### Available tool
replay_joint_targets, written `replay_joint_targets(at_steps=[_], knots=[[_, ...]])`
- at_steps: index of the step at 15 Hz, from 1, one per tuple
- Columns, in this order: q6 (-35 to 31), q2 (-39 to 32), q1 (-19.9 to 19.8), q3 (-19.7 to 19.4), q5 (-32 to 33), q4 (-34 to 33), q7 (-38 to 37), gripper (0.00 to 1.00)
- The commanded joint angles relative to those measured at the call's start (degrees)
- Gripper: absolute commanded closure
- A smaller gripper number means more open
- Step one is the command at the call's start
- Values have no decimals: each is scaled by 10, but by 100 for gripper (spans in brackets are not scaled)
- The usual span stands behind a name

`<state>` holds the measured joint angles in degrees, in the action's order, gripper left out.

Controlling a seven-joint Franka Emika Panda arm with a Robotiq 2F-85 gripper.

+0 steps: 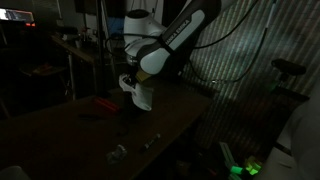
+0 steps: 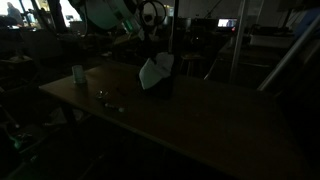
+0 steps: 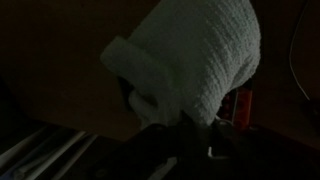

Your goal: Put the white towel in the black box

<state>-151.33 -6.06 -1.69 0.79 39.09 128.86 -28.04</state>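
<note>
My gripper is to lower the white towel a little first, to bring it closer to the dark boxy shape (image 1: 131,104) beneath it. Then it should let go of the towel.
The scene is very dark. My gripper (image 1: 131,82) is shut on the white towel (image 1: 138,96), which hangs from it just above the brown table. The towel also shows in an exterior view (image 2: 155,72), with a dark boxy shape (image 2: 167,88) right behind and beneath it that may be the black box; I cannot tell for sure. In the wrist view the ribbed white towel (image 3: 195,55) fills the upper middle, bunched between my dark fingers (image 3: 175,125).
A red object (image 1: 105,102) lies on the table near the towel and shows in the wrist view (image 3: 243,105). Small items (image 1: 118,153) lie near the table's front edge. A pale cup (image 2: 78,73) stands near a table corner. Cluttered furniture surrounds the table.
</note>
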Motion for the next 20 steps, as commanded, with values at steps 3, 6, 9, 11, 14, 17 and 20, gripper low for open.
replay_joint_targets(at_steps=[3, 6, 9, 11, 14, 17, 20], knots=[[-41, -72, 17, -19, -32, -17, 23, 96], [-76, -87, 11, -10, -107, -16, 78, 96], [-83, -87, 9, -1, -202, -13, 160, 96], [-73, -70, 11, -3, -235, -11, 193, 61], [-69, -39, 19, -14, -237, -4, 206, 47], [-64, 3, 30, -22, -208, 7, 193, 24], [-53, 41, 37, -23, -173, 9, 181, 2]])
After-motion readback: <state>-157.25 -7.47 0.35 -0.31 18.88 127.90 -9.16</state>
